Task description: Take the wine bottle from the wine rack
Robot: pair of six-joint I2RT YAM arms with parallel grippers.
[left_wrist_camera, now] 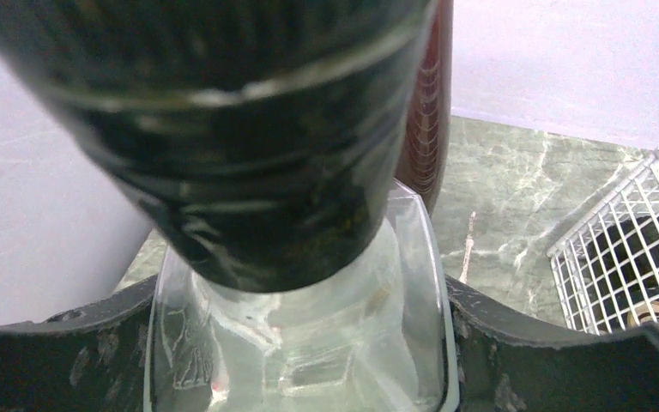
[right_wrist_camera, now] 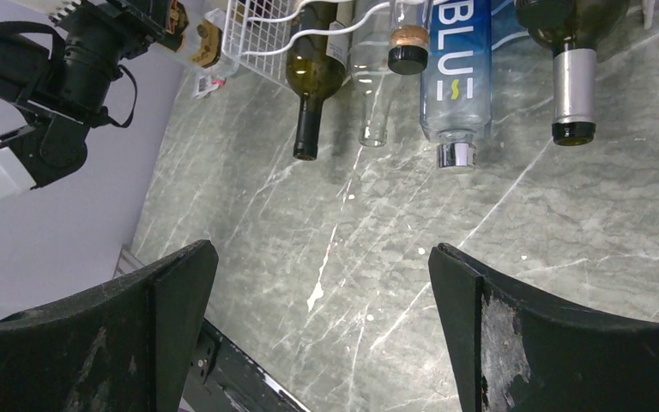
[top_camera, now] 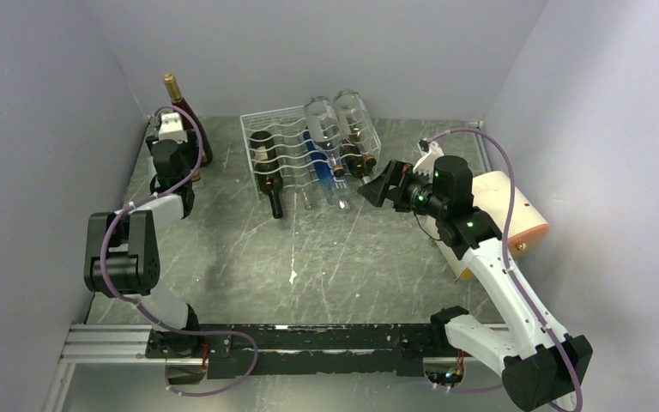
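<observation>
The clear glass bottle is upright beside the dark red bottle but not yet set down, so next I will lower my left gripper slightly toward the table and open.
The white wire wine rack (top_camera: 287, 129) stands at the back centre with several bottles lying in it. A dark green wine bottle (top_camera: 268, 176) lies in its left slot with the neck pointing forward; the right wrist view shows the same wine bottle (right_wrist_camera: 313, 69) in the wine rack (right_wrist_camera: 253, 30). My right gripper (top_camera: 376, 187) hovers open and holding nothing (right_wrist_camera: 322, 255) just in front of the rack's right side. At the back left, my left gripper (left_wrist_camera: 300, 296) is shut on a clear glass bottle (left_wrist_camera: 309, 343) whose dark ribbed top looms at the lens.
A dark red bottle (top_camera: 190, 120) with a gold top stands upright by the left wall, behind the left gripper. A blue-labelled bottle (right_wrist_camera: 455, 86) and a foil-necked dark bottle (right_wrist_camera: 573, 94) stick out of the rack. A cream-and-orange cylinder (top_camera: 519, 215) lies behind the right arm.
</observation>
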